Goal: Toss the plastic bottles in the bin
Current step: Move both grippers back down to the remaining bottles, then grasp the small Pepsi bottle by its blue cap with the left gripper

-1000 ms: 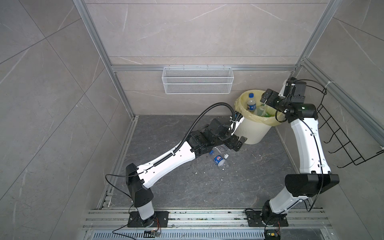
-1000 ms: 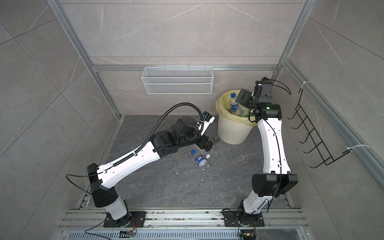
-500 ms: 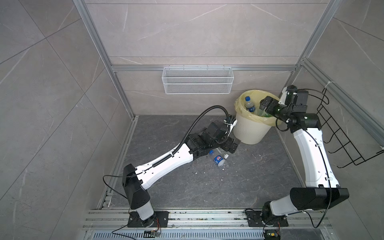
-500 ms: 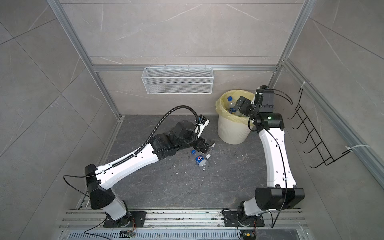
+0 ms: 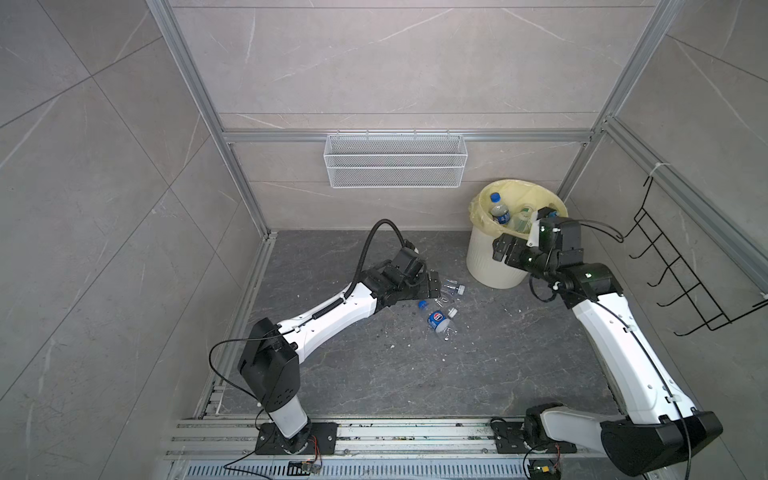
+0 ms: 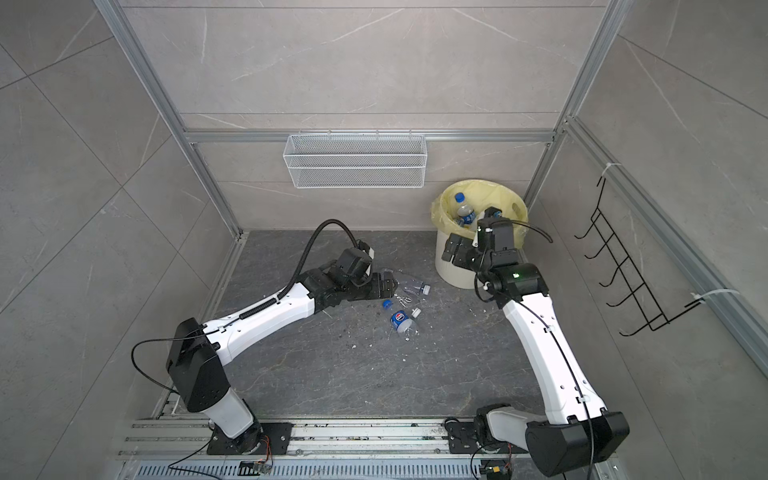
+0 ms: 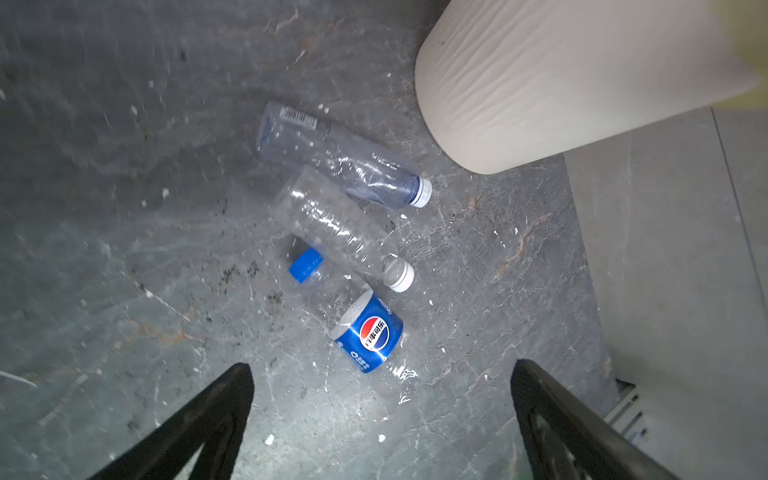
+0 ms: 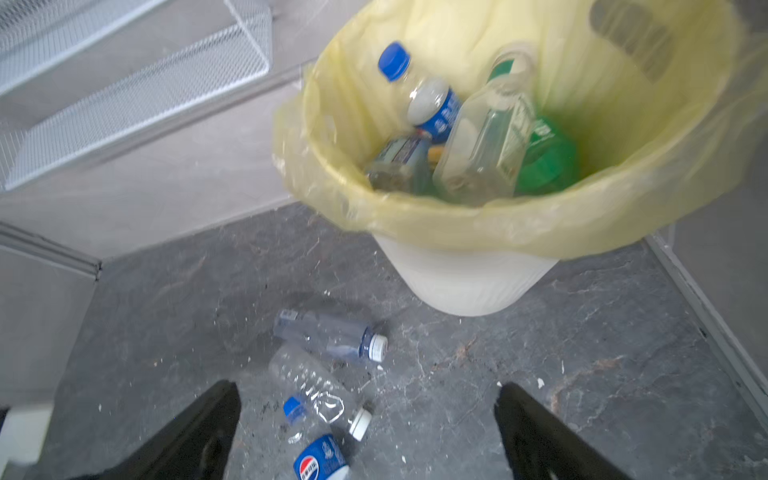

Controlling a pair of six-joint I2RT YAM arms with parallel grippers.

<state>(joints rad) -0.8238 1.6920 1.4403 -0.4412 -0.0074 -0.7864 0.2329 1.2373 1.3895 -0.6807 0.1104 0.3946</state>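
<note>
The Pepsi-labelled bottle's blue-capped end points toward my reaching arm, so my left gripper will next lower and close around the bottle behind that cap.
Three plastic bottles lie on the dark floor beside the bin [image 5: 490, 266] [image 7: 561, 83]: a bluish one with a white cap [image 7: 340, 162] [image 8: 328, 334], a clear one with a white cap [image 7: 336, 228] and a Pepsi-labelled one with a blue cap [image 7: 368, 330] [image 5: 437, 320]. My left gripper [image 5: 434, 286] [image 7: 382, 368] hangs open and empty just short of them. My right gripper [image 5: 505, 251] [image 8: 366, 385] is open and empty in front of the bin's wall. Several bottles rest in the yellow-lined bin, among them a blue-capped one [image 8: 424, 95] and a green one [image 8: 548, 162].
A white wire mesh basket [image 5: 395, 162] hangs on the back wall. A black wire rack [image 5: 685, 282] sticks out from the right wall. Aluminium rails [image 5: 374, 432] run along the front, and white specks dot the floor.
My right gripper has come down from over the bin's mouth to in front of its wall. My left gripper has drawn back slightly to the left of the floor bottles.
</note>
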